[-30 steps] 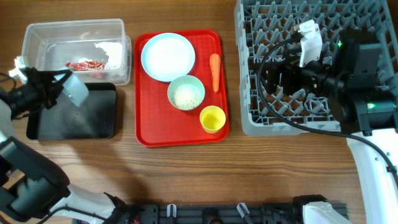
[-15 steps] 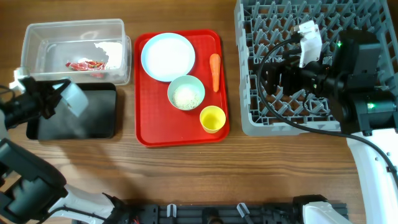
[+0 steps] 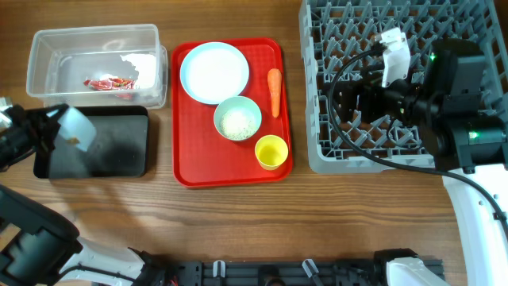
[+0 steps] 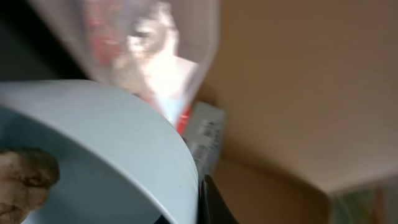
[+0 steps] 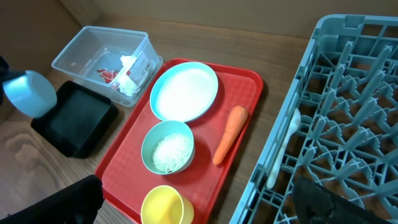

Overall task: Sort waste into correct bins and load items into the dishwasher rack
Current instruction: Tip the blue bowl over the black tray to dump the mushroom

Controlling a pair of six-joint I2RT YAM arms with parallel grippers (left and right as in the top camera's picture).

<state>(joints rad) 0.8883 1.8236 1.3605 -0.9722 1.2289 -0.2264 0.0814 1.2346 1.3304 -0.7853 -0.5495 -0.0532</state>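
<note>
The red tray's bare near corner (image 3: 203,153) is to my left gripper's right in the overhead view, so I need to empty the bowl, then move the gripper over and down there.
My left gripper (image 3: 57,129) is shut on the rim of a pale-blue bowl (image 3: 79,127) and holds it tilted over the left end of the black tray (image 3: 119,147). In the left wrist view the bowl (image 4: 106,155) holds a brown food scrap (image 4: 25,180). The clear tub (image 3: 95,48) holds the red-and-white wrapper (image 3: 107,82). The plate (image 3: 214,73), a bowl of rice (image 3: 237,121), the yellow cup (image 3: 271,151) and the carrot (image 3: 274,91) lie on the red serving tray (image 3: 190,167). My right gripper (image 3: 343,99) is open and empty over the grey rack (image 3: 373,20).
A white spoon (image 5: 283,149) lies in the rack near its left edge. The tub and black tray stand side by side at the far left. Bare wooden table runs along the front edge.
My left gripper has carried the bowl from beside the clear tub toward the front left, over the black tray. The right arm has not moved.
</note>
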